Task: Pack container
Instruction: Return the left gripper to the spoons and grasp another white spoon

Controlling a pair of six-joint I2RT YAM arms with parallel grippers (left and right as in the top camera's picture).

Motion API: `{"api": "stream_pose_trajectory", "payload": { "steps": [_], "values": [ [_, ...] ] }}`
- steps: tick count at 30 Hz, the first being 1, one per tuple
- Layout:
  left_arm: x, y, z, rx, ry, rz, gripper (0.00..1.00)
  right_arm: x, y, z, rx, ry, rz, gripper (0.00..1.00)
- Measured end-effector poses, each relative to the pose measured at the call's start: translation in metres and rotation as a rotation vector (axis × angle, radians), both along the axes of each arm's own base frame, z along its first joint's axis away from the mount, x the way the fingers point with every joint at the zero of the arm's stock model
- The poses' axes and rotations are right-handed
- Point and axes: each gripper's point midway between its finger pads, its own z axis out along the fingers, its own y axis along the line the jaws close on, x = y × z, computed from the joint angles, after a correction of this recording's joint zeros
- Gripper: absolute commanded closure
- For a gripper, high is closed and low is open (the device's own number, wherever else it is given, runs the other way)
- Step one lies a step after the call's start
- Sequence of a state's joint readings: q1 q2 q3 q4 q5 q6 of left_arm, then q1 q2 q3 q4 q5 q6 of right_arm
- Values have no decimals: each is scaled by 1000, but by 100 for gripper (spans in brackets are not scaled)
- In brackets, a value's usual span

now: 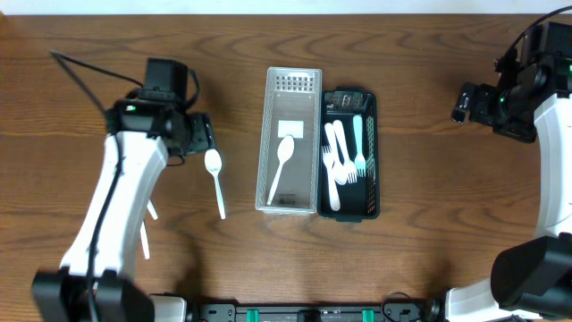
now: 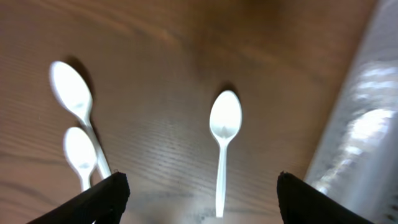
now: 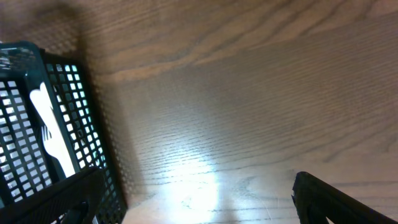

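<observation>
I should next move my left gripper down onto the handle just behind the bowl and close, because the loose spoon's thin handle runs lengthwise between the open fingers.
A white plastic spoon lies on the wood table left of the clear container, which holds one white spoon. A black mesh container next to it holds several white forks and one teal fork. My left gripper is open high above the loose spoon; in the left wrist view the spoon lies between the open fingers. My right gripper is open and empty, hovering right of the black container; its fingers frame bare table.
Two more white spoons lie left of the targeted one; their handles show by the left arm in the overhead view. The clear container's wall is at the right of the left wrist view.
</observation>
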State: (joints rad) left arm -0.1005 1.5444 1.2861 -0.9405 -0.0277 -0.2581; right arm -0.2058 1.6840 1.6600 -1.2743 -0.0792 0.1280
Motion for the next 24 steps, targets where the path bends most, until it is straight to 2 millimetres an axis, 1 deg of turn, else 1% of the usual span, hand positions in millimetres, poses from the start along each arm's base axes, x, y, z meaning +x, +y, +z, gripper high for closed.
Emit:
{"api": "stream_pose_trajectory", "payload": {
  "steps": [2, 6, 8, 10, 13, 15, 22, 24],
  "values": [
    [-3, -2, -29, -9, 57, -4, 19, 0, 0, 0, 0, 1, 0, 1],
    [-18, -7, -83, -24, 193, -11, 18, 0, 0, 0, 0, 1, 0, 1],
    [-23, -8, -102, -29, 248, -11, 18, 0, 0, 0, 0, 1, 0, 1],
    [-27, -8, -116, -31, 290, -11, 18, 0, 0, 0, 0, 1, 0, 1],
    [-27, -10, -129, -37, 320, -12, 18, 0, 0, -1, 0, 1, 0, 1],
    [-28, -11, -133, -40, 329, -12, 18, 0, 0, -1, 0, 1, 0, 1],
    [-18, -18, -135, -72, 291, -41, 18, 0, 0, 0, 0, -1, 0, 1],
    [-18, -20, -136, -79, 290, -47, 18, 0, 0, 0, 0, -1, 0, 1]
  ]
}}
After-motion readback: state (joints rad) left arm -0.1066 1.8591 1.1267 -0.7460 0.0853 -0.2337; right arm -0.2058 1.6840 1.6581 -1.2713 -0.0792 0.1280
